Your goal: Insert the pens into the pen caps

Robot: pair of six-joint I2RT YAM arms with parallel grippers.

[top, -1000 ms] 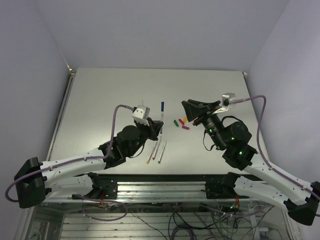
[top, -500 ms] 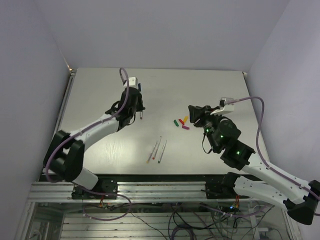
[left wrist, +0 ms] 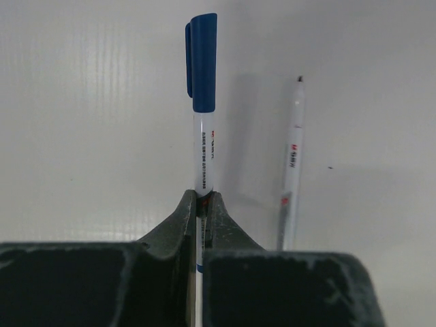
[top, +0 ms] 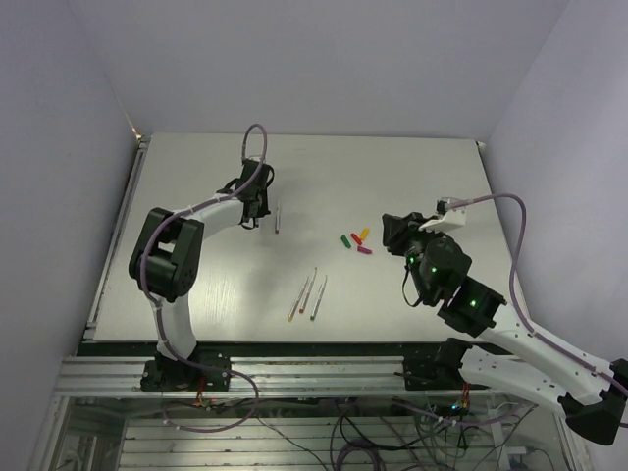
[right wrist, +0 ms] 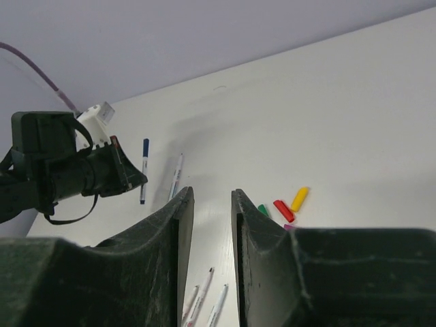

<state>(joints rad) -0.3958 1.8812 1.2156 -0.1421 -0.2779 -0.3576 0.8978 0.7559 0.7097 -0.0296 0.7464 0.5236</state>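
Note:
The left gripper moves down to the table (top: 263, 217) beside the uncapped pen and opens next, since the white pen already has its blue cap.
My left gripper (top: 257, 203) is shut on a white pen with a blue cap (left wrist: 202, 102), held low over the far left of the table; its fingertips (left wrist: 202, 197) pinch the barrel. An uncapped pen (top: 278, 218) lies just right of it, and also shows in the left wrist view (left wrist: 291, 170). Three more pens (top: 308, 292) lie side by side near the front centre. Green (top: 343, 239), red (top: 354, 236), yellow (top: 364, 234) and magenta (top: 364, 250) caps lie clustered at centre. My right gripper (top: 392, 234) is open and empty, just right of the caps (right wrist: 283, 210).
The white table (top: 196, 285) is bordered by pale walls at the back and sides. The left arm stretches from its base along the left part of the table. A purple cable (top: 505, 245) loops over the right arm.
The left arm has swung from the table's centre to the far left, carrying the blue-capped pen. The right gripper has drawn back to the right, away from the caps.

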